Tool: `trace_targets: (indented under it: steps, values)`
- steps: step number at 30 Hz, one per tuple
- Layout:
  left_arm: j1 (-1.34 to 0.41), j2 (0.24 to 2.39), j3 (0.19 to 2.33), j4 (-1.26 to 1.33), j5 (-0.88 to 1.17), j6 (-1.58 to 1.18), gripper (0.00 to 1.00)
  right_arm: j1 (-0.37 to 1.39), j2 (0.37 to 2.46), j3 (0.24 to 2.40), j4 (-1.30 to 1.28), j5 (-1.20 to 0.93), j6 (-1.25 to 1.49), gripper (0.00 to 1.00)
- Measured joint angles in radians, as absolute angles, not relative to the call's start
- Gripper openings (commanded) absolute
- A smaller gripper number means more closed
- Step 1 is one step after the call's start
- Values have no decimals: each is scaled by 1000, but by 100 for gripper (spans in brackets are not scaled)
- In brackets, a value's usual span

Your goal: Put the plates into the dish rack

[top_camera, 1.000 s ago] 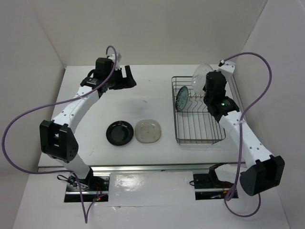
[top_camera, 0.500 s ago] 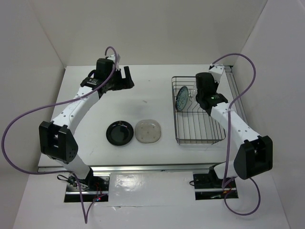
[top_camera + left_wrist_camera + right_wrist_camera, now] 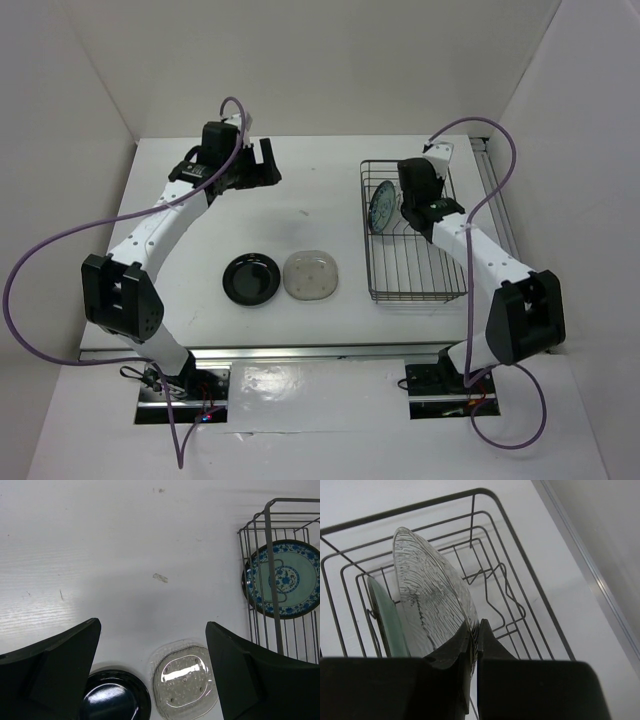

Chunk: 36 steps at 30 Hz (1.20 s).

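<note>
The black plate's free rim lies below and back from my left gripper, which should move back and down onto it, as the grey-beige plate crowds the other.
The dish rack stands at the right of the table. The blue-green patterned plate stands upright at its left end. My right gripper is inside the rack, shut on the rim of the clear glass plate, which stands on edge right beside the blue-green plate. In the right wrist view the jaws pinch the glass rim above the rack wires. The black plate and the grey-beige plate lie side by side on the table. My left gripper hovers open and empty at the back.
In the left wrist view my open gripper frames the black plate and grey-beige plate, with the rack at right. A small scrap lies on the table. White walls enclose the table; a metal strip runs to the right of the rack.
My right gripper has moved left and down with the clear glass plate, from above the rack's back right corner into the rack beside the blue-green plate. The left arm has not moved.
</note>
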State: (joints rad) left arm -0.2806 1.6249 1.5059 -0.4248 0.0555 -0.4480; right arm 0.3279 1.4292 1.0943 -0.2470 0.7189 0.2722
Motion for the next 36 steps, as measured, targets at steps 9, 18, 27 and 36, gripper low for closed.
trace_targets:
  steps: [9,18,27,36]
  values:
    - [-281,1625,1516,-427,56,-446,100,362,1481,1095,-238,719,291,39]
    - [-281,1625,1517,-429,56,-446,100,370,1481,1095,-233,733,294,100]
    - [-281,1665,1578,-485,27,-443,100,371,1483,1143,-289,782,320,100]
    - [-288,1621,1489,-596,-92,-535,100,371,1378,1170,-404,767,374,100]
